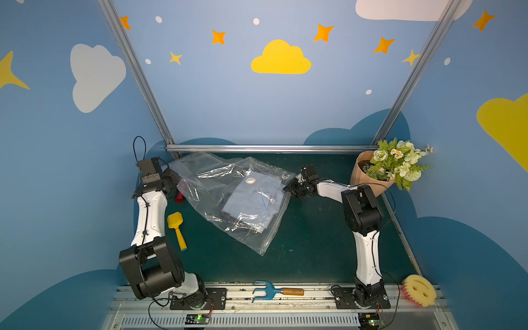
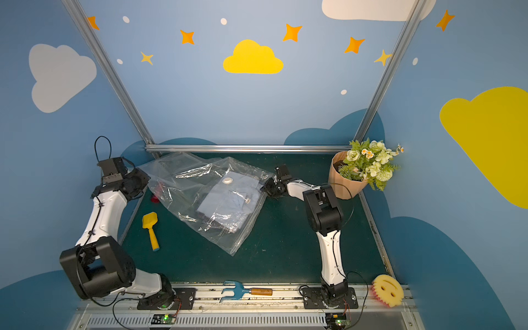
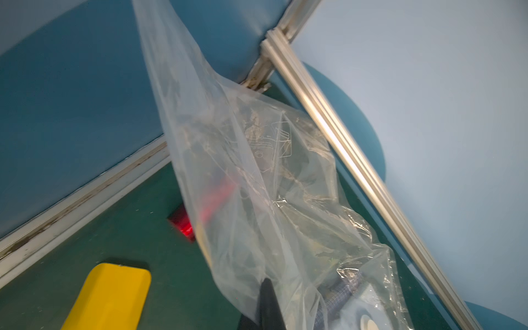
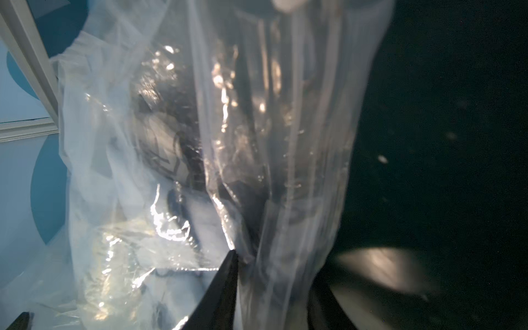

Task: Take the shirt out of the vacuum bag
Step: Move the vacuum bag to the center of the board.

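My right gripper is already open at the bag's opposite edge, so I should draw my left gripper slightly back next and spread its fingers to let go of the bag's far corner [image 1: 182, 179].
The vacuum bag [image 1: 228, 200] [image 2: 200, 197], clear and crinkly, lies slantwise across the green table in both top views. A folded light-blue shirt [image 1: 251, 200] [image 2: 228, 203] sits inside it, under the round white valve [image 1: 251, 180] [image 2: 228, 180]. My left gripper [image 1: 173, 177] [image 2: 141, 178] is shut on the bag's far left corner. In the left wrist view the plastic [image 3: 257, 171] drapes over that gripper [image 3: 268, 285]. My right gripper [image 1: 287, 188] [image 2: 265, 186] is open at the bag's right edge. In the right wrist view bunched plastic [image 4: 274, 171] fills the gap between that gripper's [image 4: 274, 274] fingers.
A red object [image 1: 179, 197] lies partly under the bag at the left. A yellow scoop [image 1: 177, 228] is near the left arm. A flower pot [image 1: 368, 174] leans at the back right. A blue garden fork [image 1: 265, 291] and a yellow sponge [image 1: 420, 290] lie along the front rail.
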Robot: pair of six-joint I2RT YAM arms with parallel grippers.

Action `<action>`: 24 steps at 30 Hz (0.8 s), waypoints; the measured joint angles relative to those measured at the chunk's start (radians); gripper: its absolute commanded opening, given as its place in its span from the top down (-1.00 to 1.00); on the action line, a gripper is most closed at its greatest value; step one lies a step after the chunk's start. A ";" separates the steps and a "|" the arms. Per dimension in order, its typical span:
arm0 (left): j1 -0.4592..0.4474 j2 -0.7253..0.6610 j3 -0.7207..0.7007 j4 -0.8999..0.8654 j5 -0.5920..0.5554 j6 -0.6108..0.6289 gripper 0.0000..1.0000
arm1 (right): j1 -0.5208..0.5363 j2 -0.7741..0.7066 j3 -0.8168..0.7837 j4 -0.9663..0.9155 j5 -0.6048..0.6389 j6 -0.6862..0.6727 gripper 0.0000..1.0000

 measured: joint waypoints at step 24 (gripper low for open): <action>0.025 -0.071 -0.014 -0.048 0.047 0.058 -0.35 | -0.065 0.069 0.225 -0.191 -0.018 -0.166 -0.29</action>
